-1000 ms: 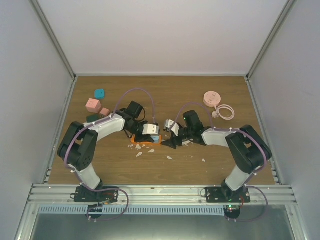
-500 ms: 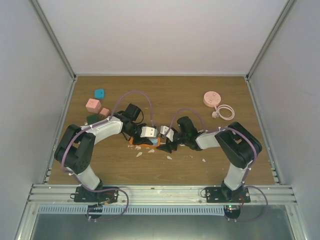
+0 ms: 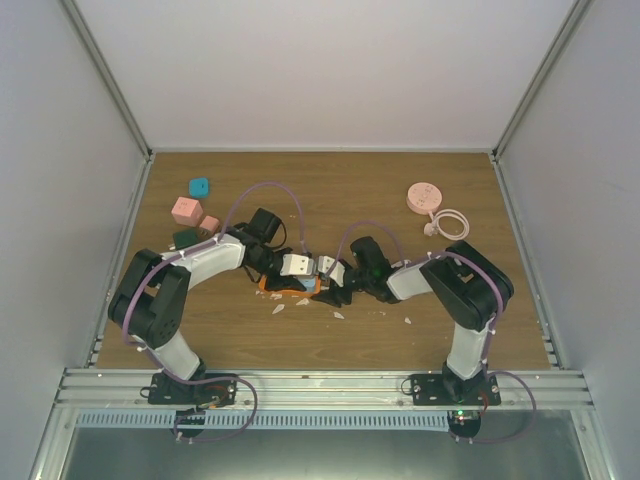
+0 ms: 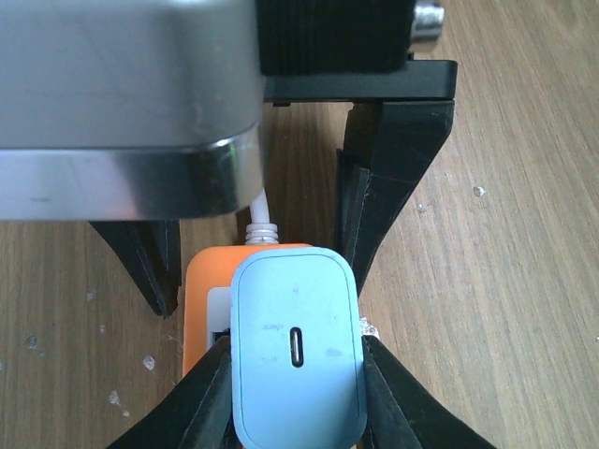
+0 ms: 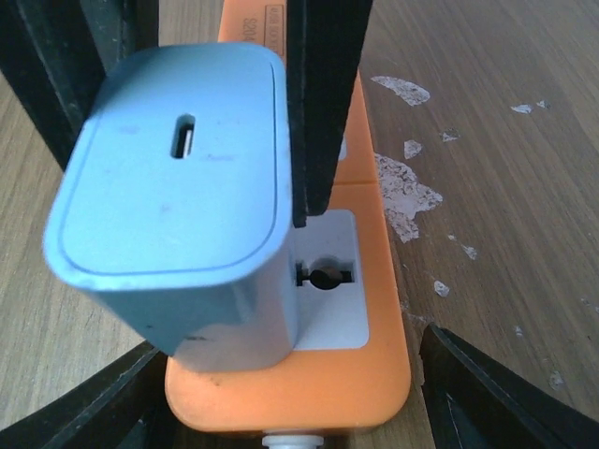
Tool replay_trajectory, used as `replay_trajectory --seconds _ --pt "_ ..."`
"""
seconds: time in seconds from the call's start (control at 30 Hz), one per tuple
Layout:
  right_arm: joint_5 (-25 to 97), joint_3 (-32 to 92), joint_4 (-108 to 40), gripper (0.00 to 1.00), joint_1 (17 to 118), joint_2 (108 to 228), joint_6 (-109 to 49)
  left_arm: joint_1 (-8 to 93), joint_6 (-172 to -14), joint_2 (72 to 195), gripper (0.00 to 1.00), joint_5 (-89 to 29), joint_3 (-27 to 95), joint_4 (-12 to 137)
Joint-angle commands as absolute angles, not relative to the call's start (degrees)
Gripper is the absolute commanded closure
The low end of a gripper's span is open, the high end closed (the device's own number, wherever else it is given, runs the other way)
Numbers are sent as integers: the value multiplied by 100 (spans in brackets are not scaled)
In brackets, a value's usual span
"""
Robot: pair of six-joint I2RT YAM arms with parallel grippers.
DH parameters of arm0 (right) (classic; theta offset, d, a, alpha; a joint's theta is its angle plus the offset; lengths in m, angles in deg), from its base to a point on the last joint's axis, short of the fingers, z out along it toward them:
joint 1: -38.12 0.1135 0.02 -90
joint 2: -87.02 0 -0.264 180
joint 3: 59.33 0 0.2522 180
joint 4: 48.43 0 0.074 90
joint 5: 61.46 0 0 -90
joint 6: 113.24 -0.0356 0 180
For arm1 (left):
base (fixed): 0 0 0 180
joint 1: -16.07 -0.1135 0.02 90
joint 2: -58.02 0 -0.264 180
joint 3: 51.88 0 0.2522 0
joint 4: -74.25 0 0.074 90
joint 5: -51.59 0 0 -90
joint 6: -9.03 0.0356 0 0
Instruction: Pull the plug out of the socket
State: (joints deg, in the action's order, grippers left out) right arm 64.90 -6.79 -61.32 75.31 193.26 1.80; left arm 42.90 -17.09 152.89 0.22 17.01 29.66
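The left gripper still has the plug in the socket and needs to pull it out next, then carry it away, lower it beside the green block on the gripper's left in the top view, and release.
A light blue plug (image 4: 297, 346) is still in its socket, on an orange socket strip (image 4: 201, 290) with a white face and a white cable (image 4: 259, 220) at its end. My left gripper (image 4: 296, 374) is shut on the plug, one black finger on each side. In the right wrist view the plug (image 5: 178, 178) sits in the strip (image 5: 365, 337), beside an open socket hole, and the left fingers (image 5: 323, 103) clamp it. My right gripper (image 5: 285, 374) is open and straddles the strip's cable end, with a small gap at its right finger. From the top both grippers, left (image 3: 300, 272) and right (image 3: 335, 285), meet at the strip (image 3: 272, 286).
White chips (image 3: 290, 300) are scattered on the wood near the strip. Coloured blocks (image 3: 185, 210) lie at the back left. A pink disc (image 3: 423, 196) with a coiled white cable (image 3: 450, 222) lies at the back right. Walls enclose the table.
My right gripper has moved left to the socket strip and now straddles its end. My left gripper has stayed on the plug, shifting slightly.
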Motion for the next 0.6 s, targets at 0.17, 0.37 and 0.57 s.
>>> replay_trajectory --seconds 0.17,0.37,0.57 --pt "6603 -527 -6257 40 7592 19485 219 4262 -1734 15093 83 402 1598 3036" --pt "6564 -680 -6246 57 7593 19460 288 4262 -1738 14998 83 472 1628 3008" --pt "6443 -759 -6209 69 7596 19443 360 4254 -1741 14868 84 624 1669 2920"
